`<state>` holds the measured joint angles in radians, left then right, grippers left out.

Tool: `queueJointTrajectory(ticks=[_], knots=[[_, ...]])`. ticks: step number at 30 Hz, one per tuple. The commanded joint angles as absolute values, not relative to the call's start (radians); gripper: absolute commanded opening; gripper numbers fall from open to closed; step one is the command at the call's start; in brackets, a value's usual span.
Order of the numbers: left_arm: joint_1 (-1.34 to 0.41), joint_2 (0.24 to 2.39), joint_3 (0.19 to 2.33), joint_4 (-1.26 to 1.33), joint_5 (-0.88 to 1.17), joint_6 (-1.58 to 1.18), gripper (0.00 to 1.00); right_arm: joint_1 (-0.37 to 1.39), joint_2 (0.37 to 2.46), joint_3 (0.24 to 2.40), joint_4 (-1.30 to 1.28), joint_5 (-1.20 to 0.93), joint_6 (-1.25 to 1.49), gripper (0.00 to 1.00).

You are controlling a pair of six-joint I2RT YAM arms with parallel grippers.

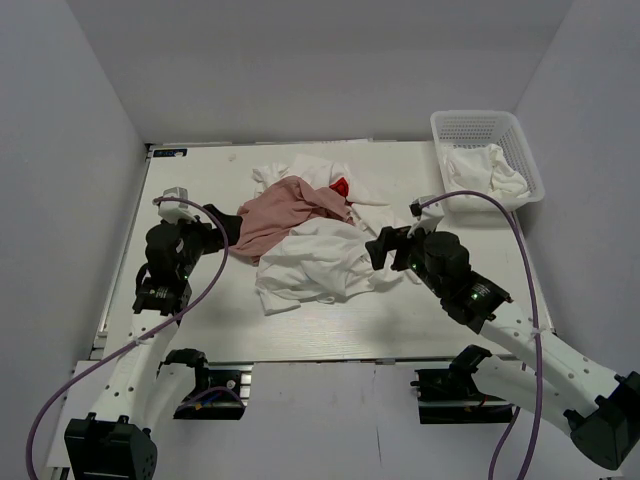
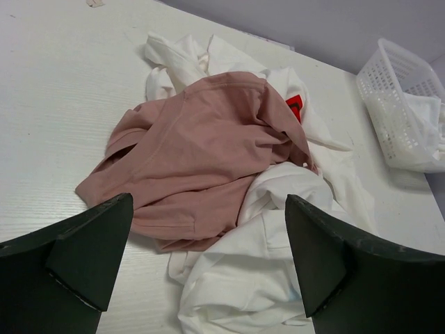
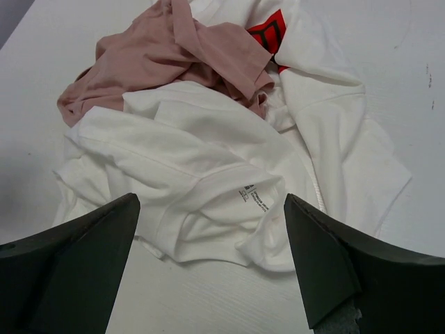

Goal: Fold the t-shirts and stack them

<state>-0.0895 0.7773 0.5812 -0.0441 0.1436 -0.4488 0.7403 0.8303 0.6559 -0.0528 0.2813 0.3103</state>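
The near white shirt's hemmed edge stands ridged, so I will move my right gripper to the left in the top view and lower it to that edge.
A heap of t-shirts lies mid-table. The dusty-pink shirt point(image 1: 290, 210) is crumpled on top at the left. A white shirt point(image 1: 315, 265) lies bunched at the near side, and another white shirt with a red patch point(image 1: 340, 186) lies behind. My left gripper point(image 1: 224, 228) is open and empty at the pink shirt's left edge; in its wrist view point(image 2: 208, 202) the pink shirt point(image 2: 201, 146) and white shirt point(image 2: 257, 278) lie ahead of the jaws. My right gripper point(image 1: 385, 248) is open and empty at the heap's right edge; its wrist view point(image 3: 211, 198) shows the white shirt's collar with its label point(image 3: 256, 198) between the jaws.
A white lattice basket point(image 1: 490, 128) stands at the back right corner with white cloth point(image 1: 485, 172) in it; it also shows in the left wrist view point(image 2: 389, 76). Grey walls enclose the table on three sides. Bare tabletop point(image 1: 190, 180) lies left of the heap.
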Motion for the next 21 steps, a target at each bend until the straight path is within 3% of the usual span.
queueJointTrajectory(ticks=[1, 8, 13, 17, 21], knots=[[-0.095, 0.772, 0.578, -0.038, 0.17, -0.454, 1.0, 0.739, 0.825, 0.653, -0.04, 0.252, 0.317, 0.9], [-0.095, 0.791, 0.578, -0.02, 0.158, -0.474, 1.0, 0.745, 0.916, 0.652, 0.028, 0.114, 0.25, 0.9], [-0.095, 0.825, 0.578, -0.02, 0.167, -0.474, 1.0, 0.804, 1.25, 0.837, 0.009, 0.011, 0.219, 0.9], [-0.095, 0.834, 0.578, -0.02, 0.167, -0.483, 1.0, 0.871, 1.5, 0.965, -0.054, 0.205, 0.189, 0.9], [-0.095, 0.844, 0.578, -0.02, 0.167, -0.483, 1.0, 0.919, 1.621, 1.023, -0.015, 0.345, 0.201, 0.9]])
